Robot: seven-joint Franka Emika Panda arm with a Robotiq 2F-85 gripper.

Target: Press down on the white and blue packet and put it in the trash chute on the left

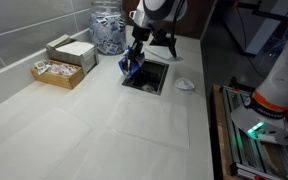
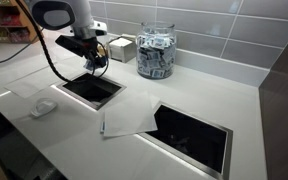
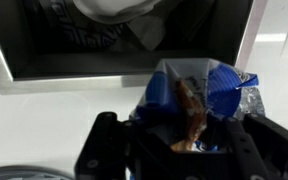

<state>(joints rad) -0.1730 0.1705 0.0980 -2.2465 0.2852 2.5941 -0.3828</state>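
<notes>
My gripper still has the packet hanging by the chute's rim, so it needs to move across that rim, over the chute's dark opening (image 1: 150, 77) (image 3: 124, 40), and let go of the packet there.
My gripper (image 1: 132, 66) is shut on the white and blue packet (image 3: 199, 95), a crinkly, mostly blue packet that fills the space between the fingers in the wrist view. In both exterior views the gripper (image 2: 96, 66) holds the packet (image 1: 130, 69) just above the wall-side rim of a square trash chute (image 1: 147, 76) sunk into the white counter. The chute's dark opening (image 3: 124, 40) fills the top of the wrist view, with crumpled white waste inside it. The chute also shows in an exterior view (image 2: 90, 88).
A crumpled white wrapper (image 1: 185, 84) lies beside the chute. A glass jar of packets (image 2: 155, 52) and a wooden box of sachets (image 1: 62, 68) stand by the tiled wall. A second opening (image 2: 196, 133) and a flat sheet (image 2: 129, 120) lie on the counter.
</notes>
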